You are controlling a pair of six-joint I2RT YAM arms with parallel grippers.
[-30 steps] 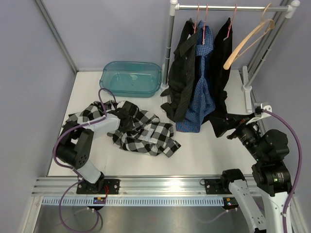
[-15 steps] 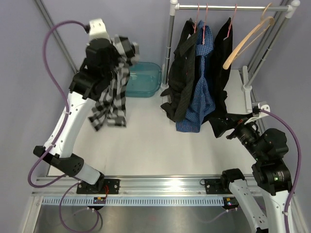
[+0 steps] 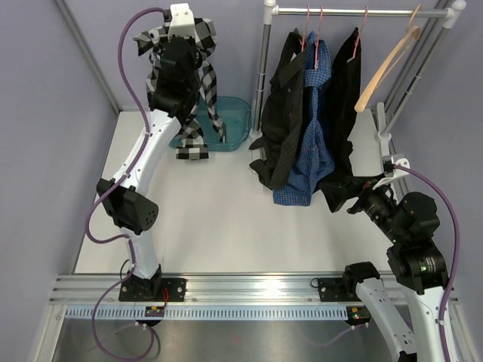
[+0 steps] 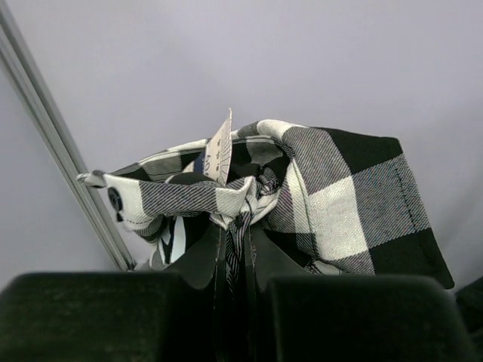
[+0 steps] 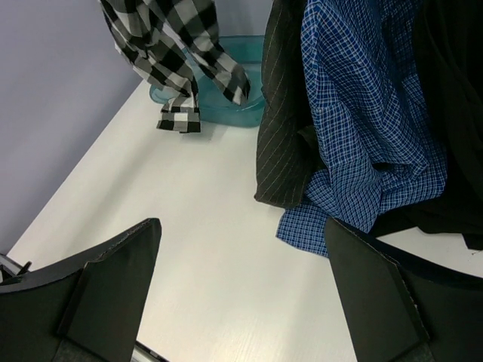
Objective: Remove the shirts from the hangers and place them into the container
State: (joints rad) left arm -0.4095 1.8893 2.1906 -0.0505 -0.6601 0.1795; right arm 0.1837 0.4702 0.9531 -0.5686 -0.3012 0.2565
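Note:
I should lower the bunched fold with my left gripper into the teal container below, and I should let go of the fold there.
High at the back left, my left gripper (image 3: 183, 36) is shut on the black-and-white bold-check shirt (image 3: 195, 113), whose tails dangle over the left end of the teal container (image 3: 235, 121). In the left wrist view the fingers (image 4: 198, 260) pinch a bunched fold of that shirt (image 4: 339, 204). On the rail hang a black pinstriped shirt (image 3: 281, 105), a blue fine-check shirt (image 3: 313, 132) and a black shirt (image 3: 346, 98) on pink hangers (image 3: 310, 30). A wooden hanger (image 3: 385, 72) hangs bare. My right gripper (image 5: 241, 226) stands open over the table, to the right of the blue shirt's hem.
The rail's metal post (image 3: 263, 68) stands just right of the container (image 5: 241, 113). Slanted frame bars run along the left wall (image 3: 87, 56) and the right side (image 3: 411, 68). A white bracket (image 3: 386, 124) sits at the table's right edge.
My left arm has lifted the bold-check shirt off the table and carried it up and back over the container. The wooden hanger has swung slightly. The right arm has barely moved.

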